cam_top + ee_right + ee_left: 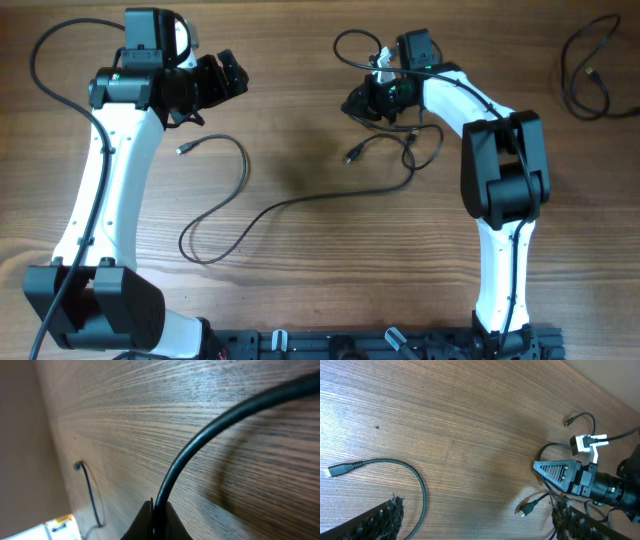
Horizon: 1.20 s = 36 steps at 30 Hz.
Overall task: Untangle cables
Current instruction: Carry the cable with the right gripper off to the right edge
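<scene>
The held cable still crosses the long cable, so next my right gripper should lift and swing to the right in the overhead view, over the coiled cable (589, 77).
A long thin black cable (235, 215) runs from a plug near my left arm, loops down and trails right to a small tangle (405, 145) beside my right gripper. My right gripper (362, 103) is shut on a black cable (210, 435), which arcs up out of the jaws (159, 519) over the wood. My left gripper (228, 75) is open and empty above the table; its two finger pads (475, 520) frame a cable loop with a plug (335, 470) and a second plug (525, 507).
Another black cable (590, 65) lies coiled at the table's far right edge. A thin cable loop (355, 45) lies behind my right gripper. The arm bases stand at the table's front edge (380, 345).
</scene>
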### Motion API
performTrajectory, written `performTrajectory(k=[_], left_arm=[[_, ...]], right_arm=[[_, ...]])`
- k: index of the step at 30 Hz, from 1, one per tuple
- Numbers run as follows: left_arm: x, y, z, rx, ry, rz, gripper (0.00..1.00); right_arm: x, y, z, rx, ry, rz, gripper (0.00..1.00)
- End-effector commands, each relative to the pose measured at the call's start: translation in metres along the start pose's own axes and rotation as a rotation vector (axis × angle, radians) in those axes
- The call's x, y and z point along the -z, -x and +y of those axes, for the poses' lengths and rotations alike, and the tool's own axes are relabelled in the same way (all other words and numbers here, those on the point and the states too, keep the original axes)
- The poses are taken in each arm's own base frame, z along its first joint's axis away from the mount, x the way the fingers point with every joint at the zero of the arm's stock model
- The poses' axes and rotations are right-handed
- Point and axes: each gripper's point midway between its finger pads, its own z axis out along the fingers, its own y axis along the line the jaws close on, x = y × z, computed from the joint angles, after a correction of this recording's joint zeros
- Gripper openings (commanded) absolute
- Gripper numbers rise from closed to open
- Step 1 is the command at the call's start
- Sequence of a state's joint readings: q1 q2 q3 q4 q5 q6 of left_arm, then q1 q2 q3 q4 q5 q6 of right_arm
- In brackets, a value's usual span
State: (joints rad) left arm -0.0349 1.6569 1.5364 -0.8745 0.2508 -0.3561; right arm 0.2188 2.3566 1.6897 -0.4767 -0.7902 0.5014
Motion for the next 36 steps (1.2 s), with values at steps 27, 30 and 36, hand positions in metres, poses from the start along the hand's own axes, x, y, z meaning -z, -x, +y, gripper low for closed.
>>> performTrajectory(k=[27, 30, 36], left_arm=[[-0.004, 0.005, 0.0, -0.017, 0.005, -0.018, 0.94], [-0.004, 0.005, 0.0, -0.017, 0.005, -0.018, 0.94], [-0.004, 0.005, 0.0, -0.017, 0.005, -0.018, 0.94]], right_arm=[[0.497, -0.042, 0.038, -0.391, -0.716, -1.231, 0.04], [0.515, -0.046, 0.004, -0.484, -0.804, -1.256, 0.04], [0.536, -0.022, -0.07, -0.572, -0.912, -1.245, 0.04]])
